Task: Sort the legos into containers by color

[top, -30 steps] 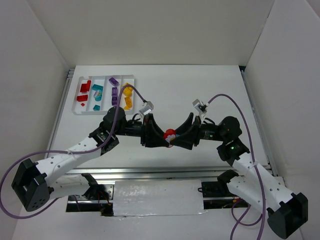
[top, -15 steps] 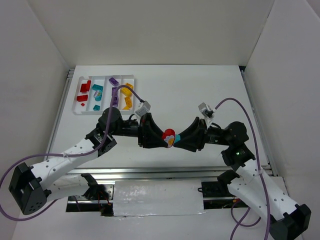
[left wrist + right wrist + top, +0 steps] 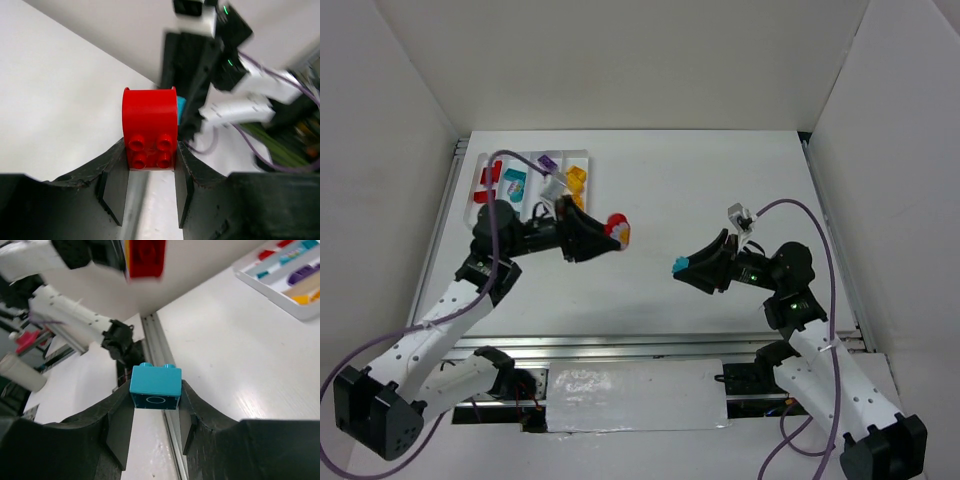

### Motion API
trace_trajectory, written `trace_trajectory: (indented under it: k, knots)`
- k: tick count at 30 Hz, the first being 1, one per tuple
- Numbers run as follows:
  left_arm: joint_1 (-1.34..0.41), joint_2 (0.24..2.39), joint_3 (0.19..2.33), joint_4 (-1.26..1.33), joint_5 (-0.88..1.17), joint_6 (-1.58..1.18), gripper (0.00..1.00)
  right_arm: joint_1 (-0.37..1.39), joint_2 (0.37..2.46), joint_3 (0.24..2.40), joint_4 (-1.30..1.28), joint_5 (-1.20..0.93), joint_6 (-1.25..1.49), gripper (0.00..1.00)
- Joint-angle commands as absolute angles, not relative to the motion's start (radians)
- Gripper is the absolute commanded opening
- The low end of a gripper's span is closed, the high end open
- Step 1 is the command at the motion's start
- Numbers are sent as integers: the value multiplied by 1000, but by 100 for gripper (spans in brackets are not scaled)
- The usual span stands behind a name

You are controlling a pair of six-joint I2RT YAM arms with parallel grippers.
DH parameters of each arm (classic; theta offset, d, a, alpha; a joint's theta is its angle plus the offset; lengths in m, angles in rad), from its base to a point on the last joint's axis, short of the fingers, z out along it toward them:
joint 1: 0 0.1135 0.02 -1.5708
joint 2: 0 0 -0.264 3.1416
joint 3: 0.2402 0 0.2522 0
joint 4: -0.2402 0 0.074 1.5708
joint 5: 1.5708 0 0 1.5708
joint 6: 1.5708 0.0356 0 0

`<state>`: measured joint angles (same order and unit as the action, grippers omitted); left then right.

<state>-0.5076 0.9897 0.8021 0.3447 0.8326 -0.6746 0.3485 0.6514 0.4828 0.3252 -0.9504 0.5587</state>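
My left gripper will swing to its left in the top view, tilt down, lower and release above the tray section already holding red legos.
My left gripper [image 3: 608, 230] is shut on a red lego [image 3: 615, 226] with a yellow part on it, held above the table just right of the tray. In the left wrist view the red lego [image 3: 150, 127] sits with its studs facing the camera between the fingertips of the left gripper [image 3: 150, 150]. To the right, my right gripper [image 3: 688, 267] is shut on a teal lego [image 3: 680, 265]. The teal lego [image 3: 155, 387] fills the jaws of the right gripper [image 3: 155, 392]. The white tray of containers [image 3: 520, 153] lies at the back left, partly hidden by my left arm. It holds red [image 3: 485, 180], teal [image 3: 512, 182], purple [image 3: 548, 160] and yellow [image 3: 577, 178] legos.
White walls enclose the table on three sides. A metal rail [image 3: 620, 345] runs along the near edge. In the right wrist view the tray [image 3: 280, 287] shows at the upper right and the red lego [image 3: 145, 257] hangs blurred at the top.
The grippers met at the table's middle on one joined piece. They have pulled apart: the left carried the red part up-left toward the tray, the right drew back right with the teal lego.
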Motion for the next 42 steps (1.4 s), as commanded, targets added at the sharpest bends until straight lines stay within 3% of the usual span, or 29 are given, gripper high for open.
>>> trace_trajectory:
  k: [1,4,5,6,8,10,16,22,29,30,36,42]
  knots:
    - [-336,924,830,361,882,-724,0,289,672,439,402,-950,587,0]
    - [-215,936,963,46,719,-585,0,282,687,452,339,-890,551,0]
    - [-203,955,1016,-97,411,-548,0,282,693,475,272,-858,543,0]
    - [-187,986,1122,-314,229,-525,0,284,696,483,243,-797,535,0]
    - [-132,1107,1248,-507,-174,-552,0,284,707,505,177,-726,541,0]
    - [-50,1268,1334,-612,-291,-592,0,284,710,511,158,-719,543,0]
    - [254,1608,1502,-663,-137,-690,0,287,663,522,75,-712,517,0]
    - [304,1902,1687,-690,-100,-675,0,295,634,505,94,-749,523,0]
    - [314,2029,1753,-721,-140,-680,1,301,647,499,123,-799,540,0]
    - [319,2040,1755,-719,-146,-680,7,299,647,499,124,-805,541,0]
    - [328,2060,1738,-703,-135,-687,11,302,652,497,132,-815,548,0]
    - [331,2074,1740,-687,-107,-687,43,302,660,499,132,-819,546,0]
